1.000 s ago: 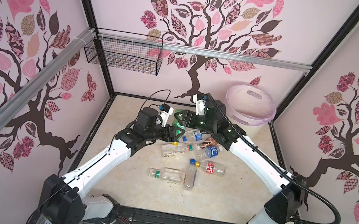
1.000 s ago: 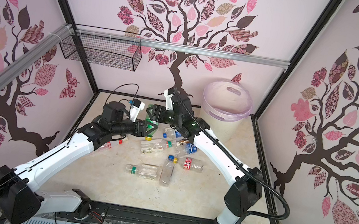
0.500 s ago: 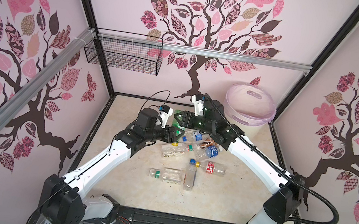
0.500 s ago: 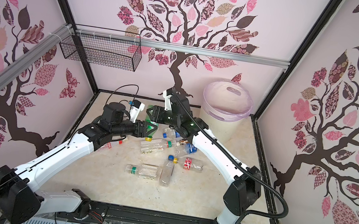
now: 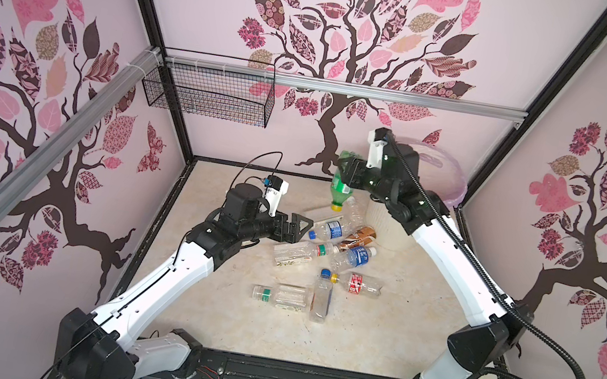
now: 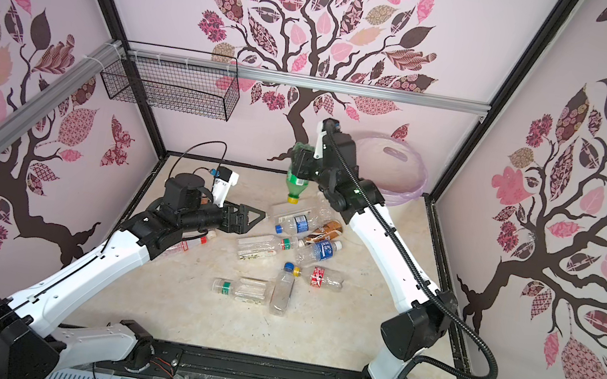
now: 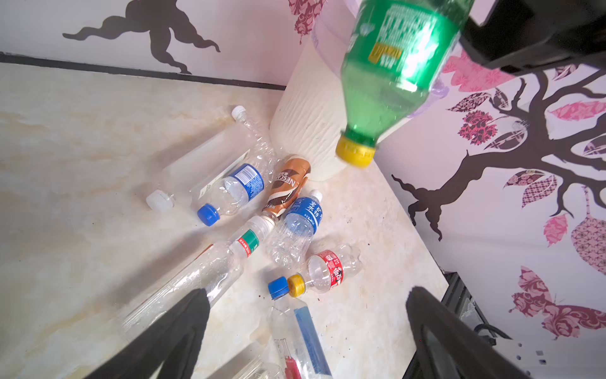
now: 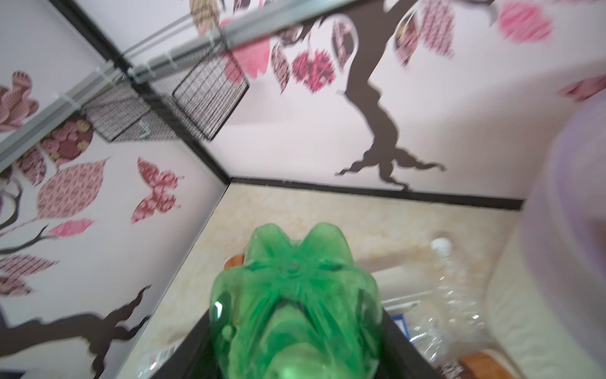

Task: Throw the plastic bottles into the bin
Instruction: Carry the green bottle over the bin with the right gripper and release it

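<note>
My right gripper should swing up and sideways over the opening of the cream bin to let go of the green bottle (image 5: 340, 189), because the bottle still hangs beside the bin's rim.
A green bottle (image 5: 340, 189) (image 6: 296, 181) with a yellow cap hangs cap-down in the air, and my right gripper (image 5: 350, 170) (image 6: 301, 160) (image 8: 295, 344) is shut on its base end. It hangs just left of the cream bin (image 5: 384, 226) (image 6: 403, 162) (image 7: 305, 108), whose lilac liner shows at the rim. My left gripper (image 5: 297, 229) (image 6: 250, 218) (image 7: 306, 295) stands open and empty, high above the floor. Several plastic bottles lie ahead of it: a blue-capped one (image 5: 328, 231), a brown-labelled one (image 7: 288, 185) and a red-labelled one (image 5: 360, 285).
More bottles lie nearer the front: a green-capped one (image 5: 281, 295) and a blue-capped one (image 5: 321, 300). Another bottle (image 6: 185, 246) lies under the left arm. A black wire basket (image 5: 208, 98) hangs on the back wall. Walls close in on three sides.
The left gripper has opened wide and let go of the green bottle. The right gripper has closed on that bottle and lifted it up and to the right, towards the bin.
</note>
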